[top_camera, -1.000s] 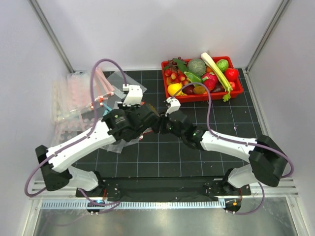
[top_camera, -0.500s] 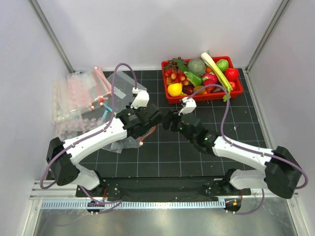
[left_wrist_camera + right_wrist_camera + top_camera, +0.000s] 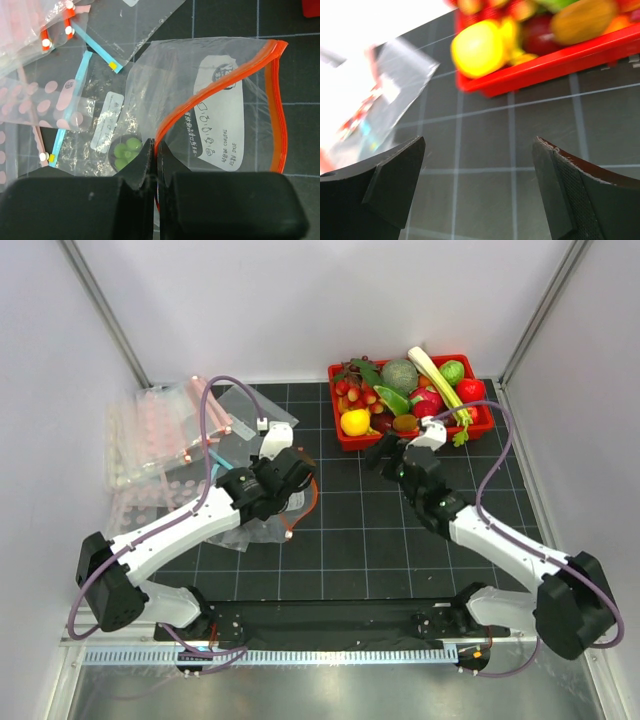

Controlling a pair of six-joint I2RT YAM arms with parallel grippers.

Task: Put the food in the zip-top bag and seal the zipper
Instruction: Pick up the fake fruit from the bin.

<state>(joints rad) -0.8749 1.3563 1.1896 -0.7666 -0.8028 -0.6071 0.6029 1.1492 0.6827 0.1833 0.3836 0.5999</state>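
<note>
I will move my right gripper outward over the red tray's near edge next and tip its fingers down around the dark-orange piece (image 3: 405, 423) (image 3: 580, 20), because that piece is further outward than my gripper.
The zip-top bag (image 3: 220, 115) is clear with a white label and lies on the black mat, its mouth gaping. My left gripper (image 3: 156, 147) is shut on its red-orange zipper (image 3: 277, 100). In the top view the left gripper (image 3: 295, 490) sits over the bag (image 3: 245, 533), with the zipper (image 3: 312, 502) curling out beside it. My right gripper (image 3: 388, 455) is open and empty, just in front of the red tray. In the right wrist view the right gripper (image 3: 480, 165) faces the yellow fruit (image 3: 477, 47) and a dark-orange piece (image 3: 580, 20). Both lie in the tray: fruit (image 3: 355, 421), piece (image 3: 405, 423).
The red tray (image 3: 483, 425) at the back right also holds celery (image 3: 440, 380), grapes and other toy produce. A pile of clear bags with pink dots (image 3: 150, 435) lies at the left. Blue-stripped bags (image 3: 75, 85) lie under the held bag. A green cluster (image 3: 125, 150) shows through plastic.
My right gripper has left the bag's mouth and swung right and back to the tray front. My left gripper still holds the zipper and has moved down.
</note>
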